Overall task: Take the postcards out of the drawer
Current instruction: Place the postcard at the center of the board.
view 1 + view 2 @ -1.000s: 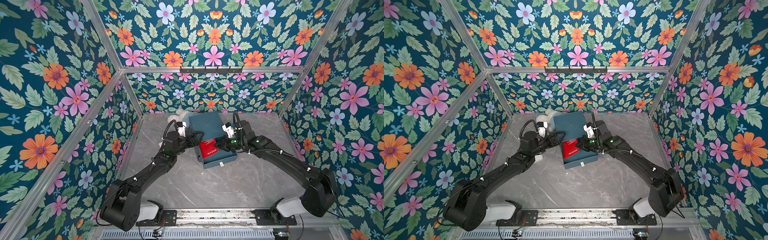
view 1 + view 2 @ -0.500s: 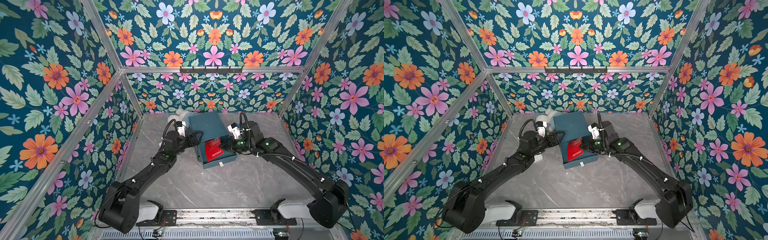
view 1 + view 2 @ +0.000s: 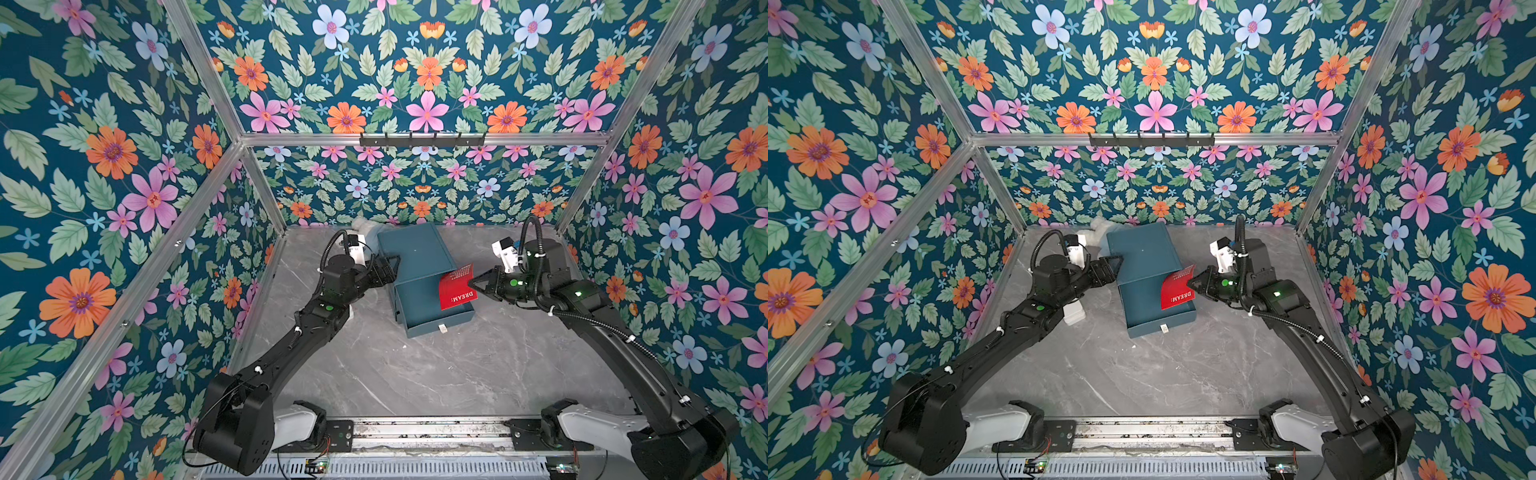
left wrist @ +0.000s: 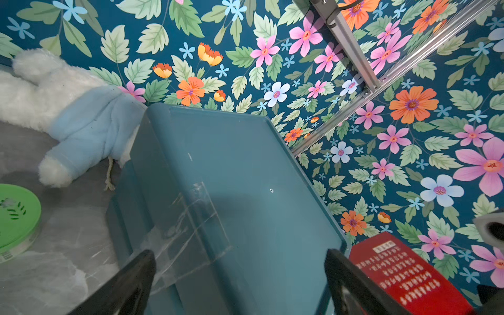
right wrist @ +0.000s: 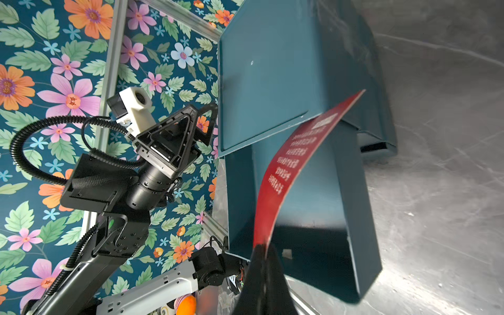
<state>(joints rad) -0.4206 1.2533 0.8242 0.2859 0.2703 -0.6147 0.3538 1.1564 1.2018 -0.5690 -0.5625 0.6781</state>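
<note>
My right gripper should next pull the red postcard sideways until it is clear, then lower it and let go of it on the bare tabletop below, beside the drawer, because it still sticks out over the drawer.
The blue cabinet stands at the back of the table with its drawer pulled out toward the front. My right gripper is shut on the edge of a red postcard printed DREAM, held bent above the drawer's right side. The right wrist view shows this postcard curving up from the shut gripper over the drawer. My left gripper is open at the cabinet's left top edge. In the left wrist view its fingers straddle the cabinet top.
A white plush toy in a light blue top lies left of the cabinet at the back wall. A green round lid sits left of the cabinet. A white block lies under my left arm. Floral walls close in three sides.
My right gripper has drawn back to the right and lifted the red postcard from inside the drawer to hanging over its right side. The left arm has hardly moved.
</note>
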